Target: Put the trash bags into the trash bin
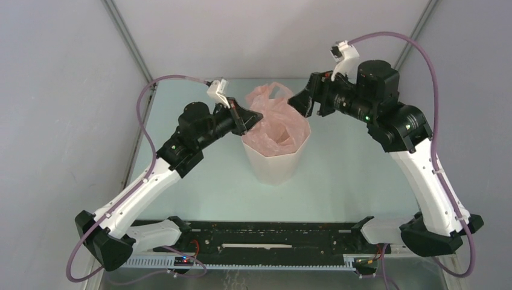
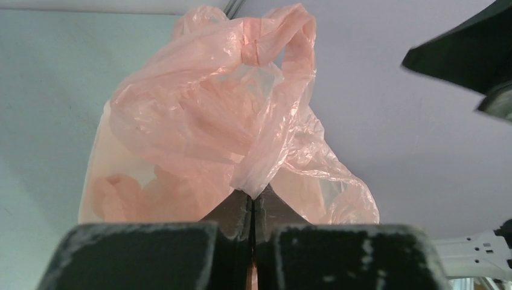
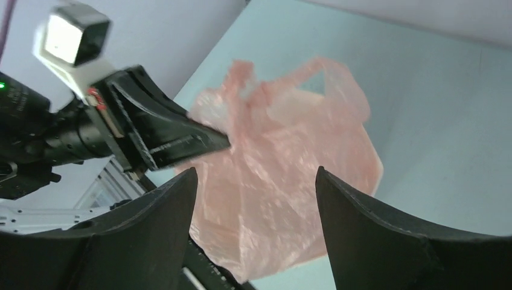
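Observation:
The bag lies beyond the spread fingers of my right gripper, so that gripper needs to go down toward my left gripper onto the bag's loose edge (image 1: 287, 117) (image 3: 256, 164).
The pale-pink trash bag (image 1: 275, 118) sits in the mouth of the white faceted trash bin (image 1: 276, 162), with its handles sticking up above the rim. My left gripper (image 1: 253, 118) is shut on a fold of the bag's near-left edge, seen pinched in the left wrist view (image 2: 256, 202). The bag (image 2: 217, 121) takes up the middle of that view, with the table and wall beside it. My right gripper (image 1: 300, 104) is open and empty, just right of the bag above the bin's far-right rim. In the right wrist view the bag (image 3: 284, 175) lies beyond the spread fingers (image 3: 256, 175), apart from them.
The bin stands mid-table on the pale green surface (image 1: 356, 175). Grey walls close in on the left, back and right. A black rail (image 1: 272, 232) runs along the near edge between the arm bases.

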{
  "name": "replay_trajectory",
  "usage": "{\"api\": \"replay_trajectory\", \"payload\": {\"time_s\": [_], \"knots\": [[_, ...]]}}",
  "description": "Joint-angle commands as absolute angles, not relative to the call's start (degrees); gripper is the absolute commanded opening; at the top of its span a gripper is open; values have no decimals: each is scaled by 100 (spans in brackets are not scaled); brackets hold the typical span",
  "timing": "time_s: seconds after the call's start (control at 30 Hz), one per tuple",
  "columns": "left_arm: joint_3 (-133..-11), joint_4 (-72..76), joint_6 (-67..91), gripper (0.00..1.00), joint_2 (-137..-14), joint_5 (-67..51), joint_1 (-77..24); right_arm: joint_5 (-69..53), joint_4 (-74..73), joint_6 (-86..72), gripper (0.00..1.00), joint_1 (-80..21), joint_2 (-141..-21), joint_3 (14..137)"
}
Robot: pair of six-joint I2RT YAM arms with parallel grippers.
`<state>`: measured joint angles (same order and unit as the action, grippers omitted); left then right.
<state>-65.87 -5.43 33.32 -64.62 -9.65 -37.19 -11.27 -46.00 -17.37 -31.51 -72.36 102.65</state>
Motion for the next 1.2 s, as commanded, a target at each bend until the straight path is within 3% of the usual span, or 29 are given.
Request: {"api": "replay_trajectory", "payload": {"time_s": [0.0, 0.33, 0.67, 0.77, 0.87, 0.93, 1.03, 1.17], "knots": [[-6133, -133, 3731, 0, -6060, -796, -3689, -415, -5190, -410, 81, -3750, -7832, 11081], [-5853, -39, 4425, 0, -5735, -460, -3681, 1174, -4976, 1535, 81, -5013, -8319, 11010], [-5704, -119, 4677, 0, -5573, -399, -3682, 3340, -4246, 2201, 82, -5766, -9031, 10842], [-5648, -154, 4709, 0, -5493, -355, -3676, 3595, -4148, 2136, 69, -5749, -9156, 10876], [-5617, -397, 4788, 0, -5326, -173, -3682, 3544, -4435, 1773, 33, -5763, -9133, 11204], [-5740, -895, 4815, 11, -5195, -20, -3683, 3324, -4675, 1480, 20, -5783, -8995, 11335], [-6163, -1961, 4765, 47, -5004, 274, -3684, 2429, -4774, 988, 4, -5783, -8643, 11209], [-6908, -3227, 4863, 73, -4801, 332, -3686, 1564, -4050, 85, 0, -5776, -8095, 10340]]}}
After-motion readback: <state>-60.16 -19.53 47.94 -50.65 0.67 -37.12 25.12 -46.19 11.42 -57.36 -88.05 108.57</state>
